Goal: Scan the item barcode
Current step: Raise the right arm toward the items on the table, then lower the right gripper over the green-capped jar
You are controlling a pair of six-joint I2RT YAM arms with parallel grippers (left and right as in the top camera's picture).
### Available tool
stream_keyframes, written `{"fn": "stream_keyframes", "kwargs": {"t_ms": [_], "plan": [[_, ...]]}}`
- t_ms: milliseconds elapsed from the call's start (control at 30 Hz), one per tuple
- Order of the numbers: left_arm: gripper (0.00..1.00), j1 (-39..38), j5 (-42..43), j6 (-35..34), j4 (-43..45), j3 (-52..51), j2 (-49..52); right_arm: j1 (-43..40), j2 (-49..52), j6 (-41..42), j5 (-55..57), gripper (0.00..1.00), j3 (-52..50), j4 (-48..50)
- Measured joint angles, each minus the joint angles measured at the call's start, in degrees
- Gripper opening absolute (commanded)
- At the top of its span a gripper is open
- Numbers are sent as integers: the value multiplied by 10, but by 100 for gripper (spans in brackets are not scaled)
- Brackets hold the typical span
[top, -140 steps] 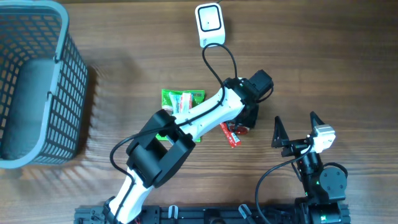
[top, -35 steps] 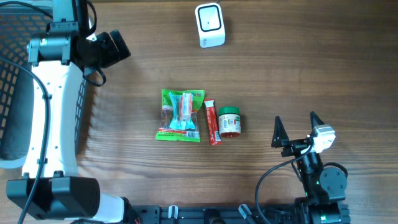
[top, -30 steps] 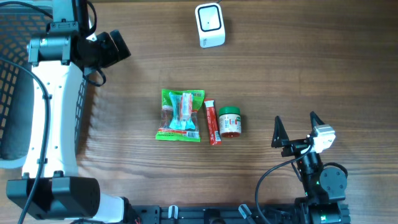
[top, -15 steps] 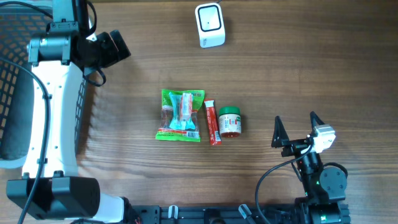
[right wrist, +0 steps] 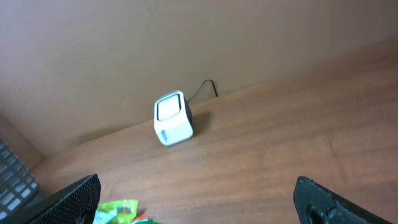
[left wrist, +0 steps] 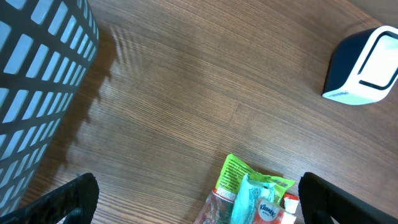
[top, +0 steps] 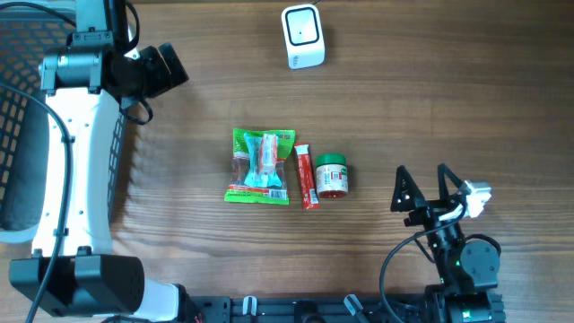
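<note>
My right gripper goes outward and left in the overhead view next, tilting down to close around the jar's green lid (top: 331, 160) (right wrist: 147, 221), because the lid faces up.
Three items lie side by side mid-table: a green packet (top: 260, 167) holding tissues, a thin red stick packet (top: 307, 177) and a small jar (top: 331, 175) with a green lid. The white barcode scanner (top: 302, 36) stands at the far edge. My left arm is raised at the upper left and its gripper (left wrist: 196, 190) is open and empty, high up near the basket (left wrist: 255, 193), with the scanner (left wrist: 367, 62) to the right. My right gripper (top: 421, 186) is open and empty near the front right, facing the scanner (right wrist: 173, 118). No barcode is legible.
A grey mesh basket (top: 18, 99) fills the left side, partly under my left arm, and shows in the left wrist view (left wrist: 31, 74). The scanner's black cable (top: 316, 81) is mostly hidden. Bare wood lies between the items and the scanner.
Since the oldest frame my left arm has lifted off the jar and swung back over the basket. In the last half second the right wrist rotated slightly; the items have stayed still over the last second.
</note>
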Motion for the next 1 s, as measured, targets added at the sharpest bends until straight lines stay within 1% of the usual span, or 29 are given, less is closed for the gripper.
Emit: {"fn": "stream_keyframes", "kwargs": {"t_ms": [100,200,333,433,500,567,633,700,733,767,833,900,967,1000], "plan": [[100,0,0,0,0,0,0,0,8,7,-3,100,13,-27],[100,0,0,0,0,0,0,0,25,7,-3,100,52,-53],[100,0,0,0,0,0,0,0,69,-4,-4,100,142,-107],[100,0,0,0,0,0,0,0,131,-22,-11,100,240,-153],[100,0,0,0,0,0,0,0,189,-33,-23,100,328,-225],[100,0,0,0,0,0,0,0,275,-41,-40,100,448,-304],[100,0,0,0,0,-1,0,0,338,-47,-51,100,535,-378],[100,0,0,0,0,-1,0,-1,428,-52,-60,100,664,-505],[100,0,0,0,-1,-1,0,-1,461,-54,-63,100,705,-544],[100,0,0,0,-1,-1,0,-1,508,-58,-65,99,766,-605],[100,0,0,0,-1,-1,0,-1,583,-65,-65,100,849,-679],[100,0,0,0,-2,-1,0,-1,649,-71,-64,100,913,-728],[100,0,0,0,-2,-1,0,-1,708,-73,-65,100,955,-738],[100,0,0,0,-1,-1,0,-1,728,-74,-67,93,963,-737]]}}
